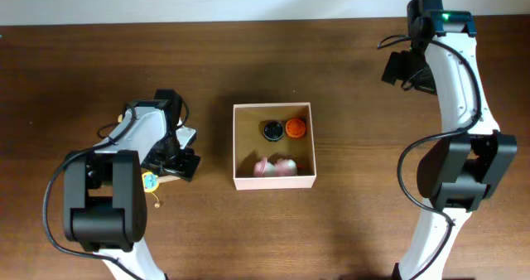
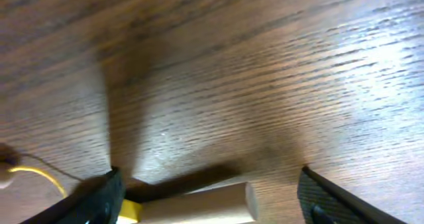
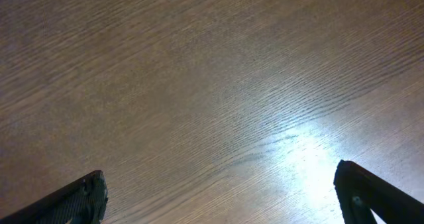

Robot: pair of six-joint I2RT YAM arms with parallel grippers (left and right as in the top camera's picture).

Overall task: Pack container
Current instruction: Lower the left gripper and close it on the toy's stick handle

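The pale cylinder lies lengthwise between the left gripper's open fingers, so the left gripper should next turn until its fingers straddle the pale cylinder's bare end (image 1: 172,178) (image 2: 238,201) and then close.
The container (image 1: 274,181), a shallow white-walled box with a tan inside, sits mid-table. It holds a black round piece (image 1: 272,130), an orange one (image 1: 296,128) and pink toys (image 1: 276,166). To its left my left gripper (image 1: 184,161) hangs low over the table. In the left wrist view its jaws (image 2: 211,179) stand wide around a pale wooden peg (image 2: 199,204) with a yellow end. The right finger is clear of the peg. A small yellow-and-teal toy (image 1: 150,181) lies by that arm. My right gripper (image 1: 402,68) is open at the far right, over bare wood (image 3: 218,184).
A thin yellow cord (image 2: 40,174) trails on the table at the left of the left wrist view. The dark wooden table (image 1: 356,230) runs to a pale wall at the back edge. Both arm bases stand near the front corners.
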